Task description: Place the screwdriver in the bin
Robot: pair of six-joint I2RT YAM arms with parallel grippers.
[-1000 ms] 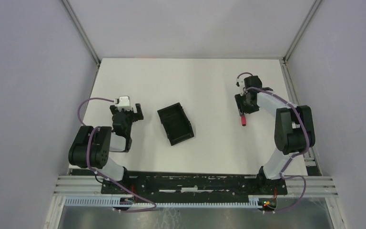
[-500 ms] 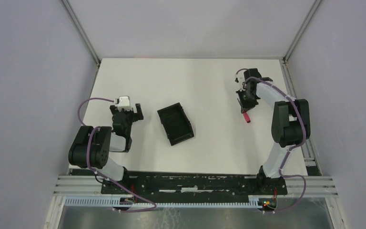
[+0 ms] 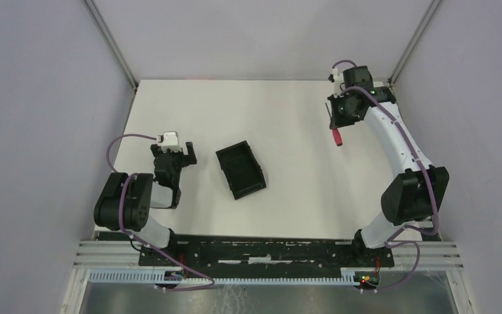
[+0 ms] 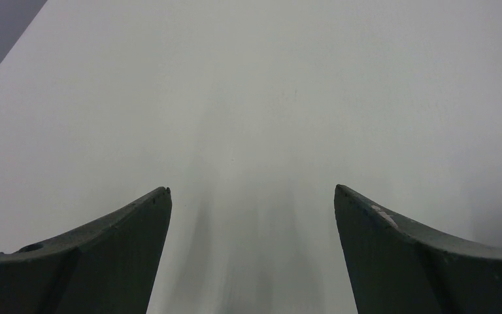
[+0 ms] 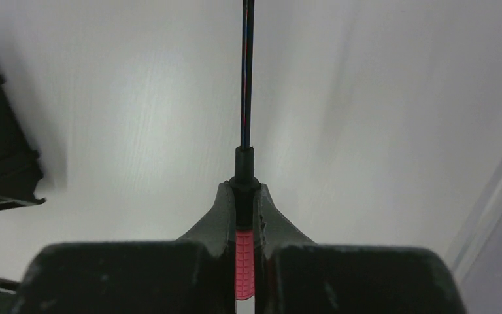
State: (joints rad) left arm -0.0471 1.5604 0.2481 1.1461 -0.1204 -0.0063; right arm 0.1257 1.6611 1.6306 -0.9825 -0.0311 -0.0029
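I will next move my right gripper over the bin's open inside, lower it and let go, since that is below it and to its left in the top view.
My right gripper (image 3: 334, 122) is shut on the screwdriver (image 3: 335, 136) and holds it in the air over the far right of the table; its red handle hangs below the fingers. In the right wrist view the red handle (image 5: 244, 263) sits clamped between my fingers and the thin dark shaft (image 5: 246, 78) points straight ahead. The black bin (image 3: 240, 169) lies on the table's middle, well left of that gripper; one corner of it shows at the left edge of the right wrist view (image 5: 0, 163). My left gripper (image 3: 184, 156) is open and empty, left of the bin.
The white table (image 3: 281, 111) is walled by grey panels on the left, back and right. A metal frame post (image 3: 405, 49) stands close to my right arm at the far right corner. The left wrist view shows only bare table (image 4: 255, 98) between the open fingers.
My right gripper has lifted the screwdriver off the table and carried it up and toward the far right corner, the arm stretching out. The left arm and the bin have not moved.
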